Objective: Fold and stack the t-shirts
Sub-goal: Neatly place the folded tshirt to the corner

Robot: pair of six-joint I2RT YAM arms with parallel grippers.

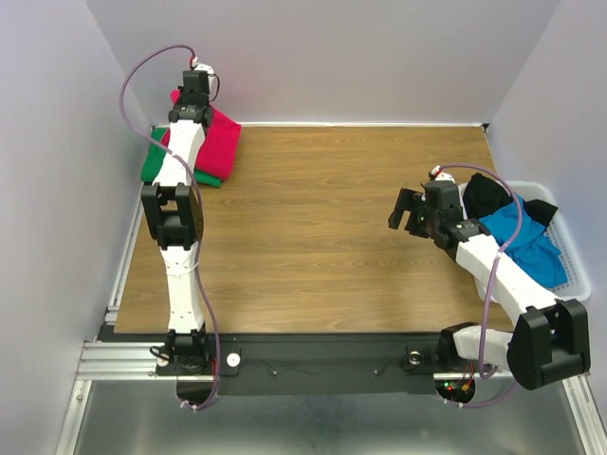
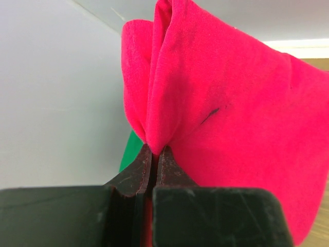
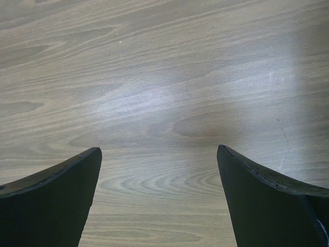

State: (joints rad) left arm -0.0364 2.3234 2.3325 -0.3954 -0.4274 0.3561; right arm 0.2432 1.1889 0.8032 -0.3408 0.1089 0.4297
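The green t-shirt's uncovered edge is below my left gripper and to its left in the top view, so I will lower it there and release the red t-shirt's fold.
A folded crimson red t-shirt lies on a green t-shirt in the table's far left corner. My left gripper is shut on a pinched fold of the red t-shirt, with a sliver of the green t-shirt below it. In the top view that gripper is at the stack's far edge. A bright blue t-shirt and a black t-shirt lie in the basket at the right. My right gripper hovers open over bare wood, its fingers wide apart with nothing between them.
A white slatted basket sits off the table's right edge. Walls close in the far and left sides near the stack. The wooden tabletop stretches between the two arms.
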